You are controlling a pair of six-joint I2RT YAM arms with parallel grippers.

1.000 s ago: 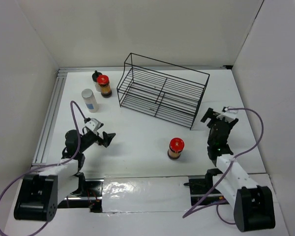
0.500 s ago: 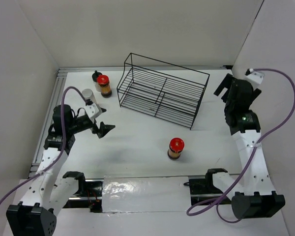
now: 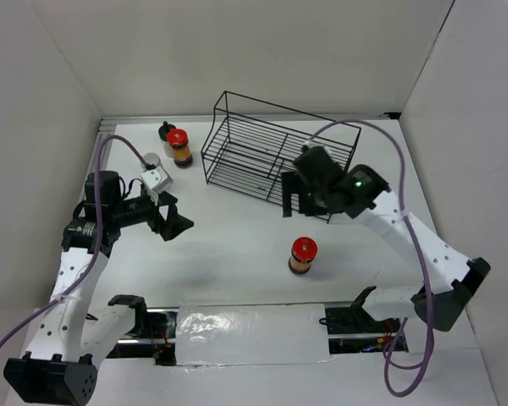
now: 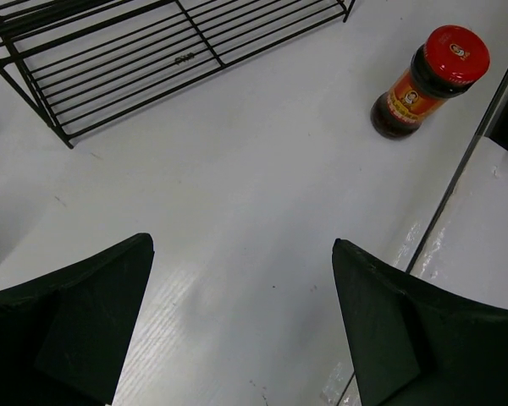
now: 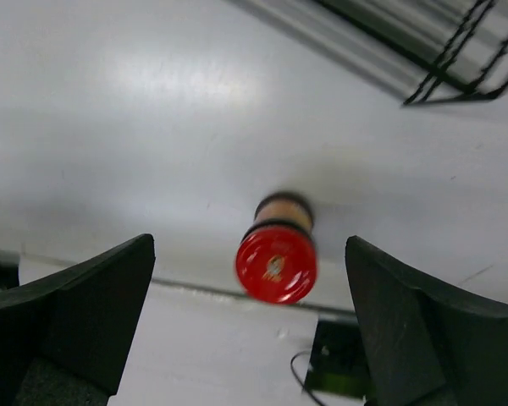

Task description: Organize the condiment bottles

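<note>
I will next lower my right gripper back from the rack to the lone jar's red lid.
A brown jar with a red lid stands alone on the white table in front of the black wire rack. A second red-lidded jar and a pale bottle with a black cap stand together at the back left. Near them is a white cylinder with a grey cap, partly hidden by my left wrist. My left gripper hangs open and empty over bare table. My right gripper is open, high above the lone jar.
An aluminium rail runs along the table's left side. A shiny strip lies between the arm bases at the near edge. White walls close in the back and both sides.
The right arm rose from the right side and swung left to the front of the rack, above the lone jar. The left arm lifted almost straight up. No bottle moved.
</note>
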